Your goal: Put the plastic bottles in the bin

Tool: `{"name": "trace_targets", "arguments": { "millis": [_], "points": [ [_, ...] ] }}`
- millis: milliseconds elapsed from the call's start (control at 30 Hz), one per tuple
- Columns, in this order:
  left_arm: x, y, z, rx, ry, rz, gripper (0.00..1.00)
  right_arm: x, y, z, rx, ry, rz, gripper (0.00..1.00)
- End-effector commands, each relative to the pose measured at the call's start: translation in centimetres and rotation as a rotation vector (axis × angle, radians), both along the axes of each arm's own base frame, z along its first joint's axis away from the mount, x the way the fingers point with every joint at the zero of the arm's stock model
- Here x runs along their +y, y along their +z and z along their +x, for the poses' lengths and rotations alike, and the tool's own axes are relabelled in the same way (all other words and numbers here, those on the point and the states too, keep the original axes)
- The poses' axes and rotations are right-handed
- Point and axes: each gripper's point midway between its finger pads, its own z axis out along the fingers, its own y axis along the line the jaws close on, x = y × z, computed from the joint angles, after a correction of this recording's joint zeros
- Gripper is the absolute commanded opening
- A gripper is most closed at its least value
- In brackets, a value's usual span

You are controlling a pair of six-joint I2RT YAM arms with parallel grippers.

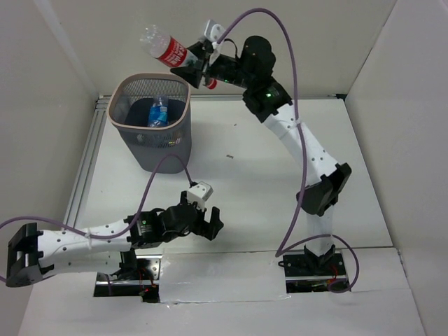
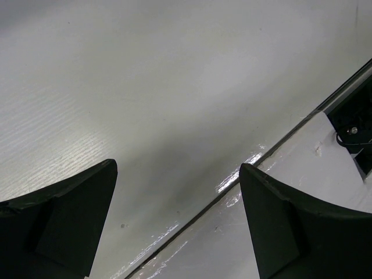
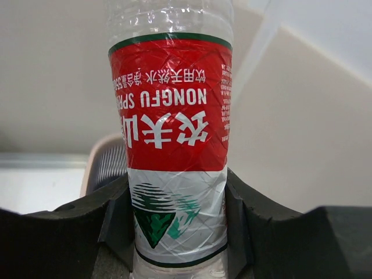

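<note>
Next, my right gripper goes to the left in the top view and down over the bin's opening (image 1: 148,103) (image 3: 111,166), since the clear bottle is still held too high and too far to the right to be let go.
My right gripper (image 1: 191,61) is shut on a clear plastic bottle with a red label (image 1: 168,50), held tilted above the far right rim of the bin (image 1: 119,120). In the right wrist view the bottle (image 3: 171,133) is clamped between both fingers (image 3: 113,224), with the bin's rim (image 3: 96,157) behind it at the left. The dark mesh bin with its pale rim holds a blue-labelled bottle (image 1: 158,112). My left gripper (image 1: 201,222) is open and empty low over the table near its front; its wrist view shows spread fingers (image 2: 64,224) over bare table.
White walls close in the table at the back and both sides. A metal rail (image 1: 82,164) runs along the left edge. A seam (image 2: 244,177) crosses the table near the left gripper. Purple cables loop from both arms.
</note>
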Motion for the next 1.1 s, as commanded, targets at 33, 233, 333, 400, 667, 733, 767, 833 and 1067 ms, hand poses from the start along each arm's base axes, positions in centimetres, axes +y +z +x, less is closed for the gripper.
{"name": "trace_targets", "arguments": {
  "millis": [33, 233, 333, 400, 667, 733, 767, 833, 1067],
  "points": [
    [0.2, 1.9, 0.1, -0.044, 0.011, -0.087, 0.99, 4.5, 0.9, 1.4, 0.037, 0.014, 0.149, 0.23],
    [1.1, 1.5, -0.4, -0.040, 0.015, -0.085, 0.99, 9.0, -0.9, 3.1, 0.085, 0.059, 0.291, 0.29],
    [1.5, 2.0, -0.2, -0.042, 0.043, -0.104, 0.99, 11.0, -2.3, 3.7, 0.103, 0.059, 0.311, 0.31],
    [1.8, 1.9, -0.3, -0.043, 0.043, -0.105, 0.99, 12.0, -3.6, 3.7, 0.122, 0.067, 0.296, 0.37],
    [1.4, 1.2, -0.1, -0.058, 0.028, -0.081, 1.00, 10.7, -2.6, 4.1, 0.121, 0.018, 0.273, 1.00],
    [0.6, 1.6, 0.1, -0.076, 0.005, -0.085, 1.00, 8.5, -0.7, 4.6, 0.098, -0.013, 0.281, 1.00],
    [0.1, 1.5, 0.1, -0.075, -0.008, -0.074, 1.00, 7.2, -0.5, 5.3, 0.110, -0.037, 0.269, 1.00],
    [-0.5, 1.5, 0.4, -0.085, -0.015, -0.066, 1.00, 4.9, 1.6, 5.1, 0.097, -0.072, 0.271, 1.00],
    [-3.2, 3.3, 1.5, -0.126, -0.059, -0.074, 1.00, -9.6, -3.9, 10.5, 0.391, -0.495, 0.056, 1.00]
  ]
}}
